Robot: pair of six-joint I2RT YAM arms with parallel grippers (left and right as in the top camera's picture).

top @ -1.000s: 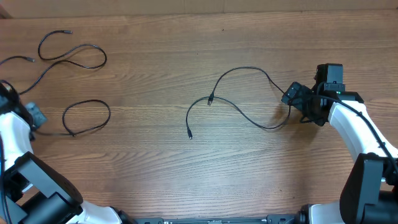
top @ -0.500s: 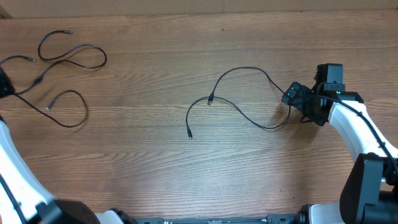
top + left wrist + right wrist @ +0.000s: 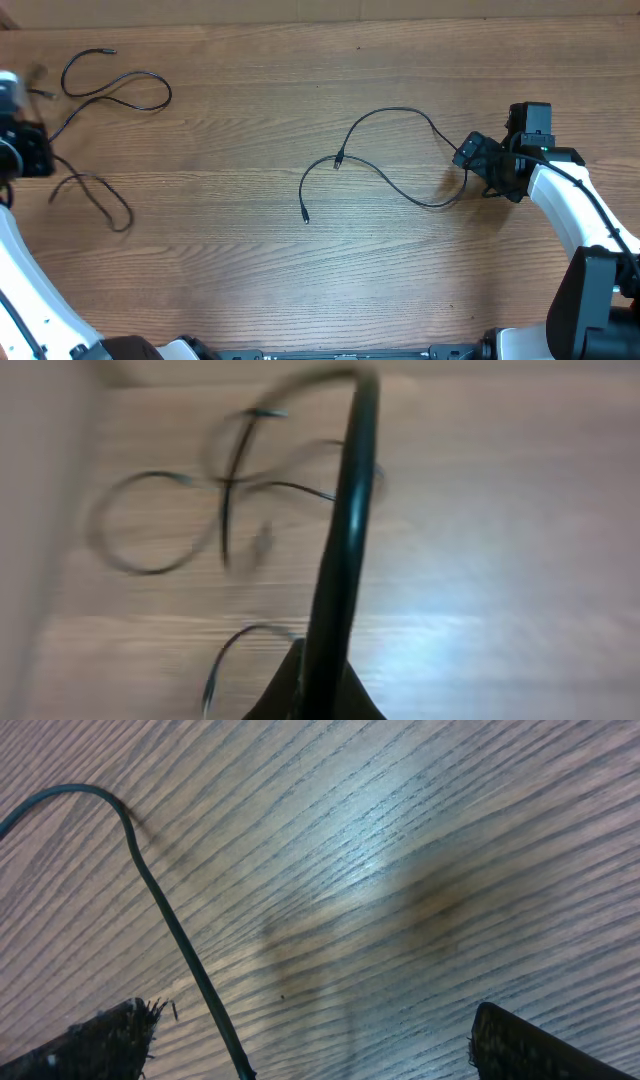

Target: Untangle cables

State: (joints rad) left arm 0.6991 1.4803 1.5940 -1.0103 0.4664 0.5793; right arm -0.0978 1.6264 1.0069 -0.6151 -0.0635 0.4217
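Observation:
The bare wood lies below the left gripper and nearer the robot's base, so the left gripper needs to move down and back to it and release the cable clear of the looped one.
Three thin black cables lie on the wooden table. My left gripper (image 3: 22, 150) at the far left edge is shut on one cable (image 3: 95, 190), which trails right in an open curve. In the blurred left wrist view this cable (image 3: 345, 530) rises from the closed jaws of the left gripper (image 3: 320, 698). A second cable (image 3: 120, 82) lies looped at the back left and also shows in the left wrist view (image 3: 225, 485). A third cable (image 3: 390, 185) runs from the table's middle to my right gripper (image 3: 478, 160). The right gripper (image 3: 310, 1055) is open, and this cable (image 3: 170, 930) passes between its fingers, near the left finger (image 3: 100, 1040).
The table's back edge (image 3: 320, 22) runs along the top of the overhead view. The white right arm (image 3: 570, 210) reaches in from the lower right, the white left arm (image 3: 25, 280) from the lower left.
My left gripper has swung from the front left toward the back left, pulling its cable along; the closed loop has opened into a loose curve. The right arm and the middle cable have not moved.

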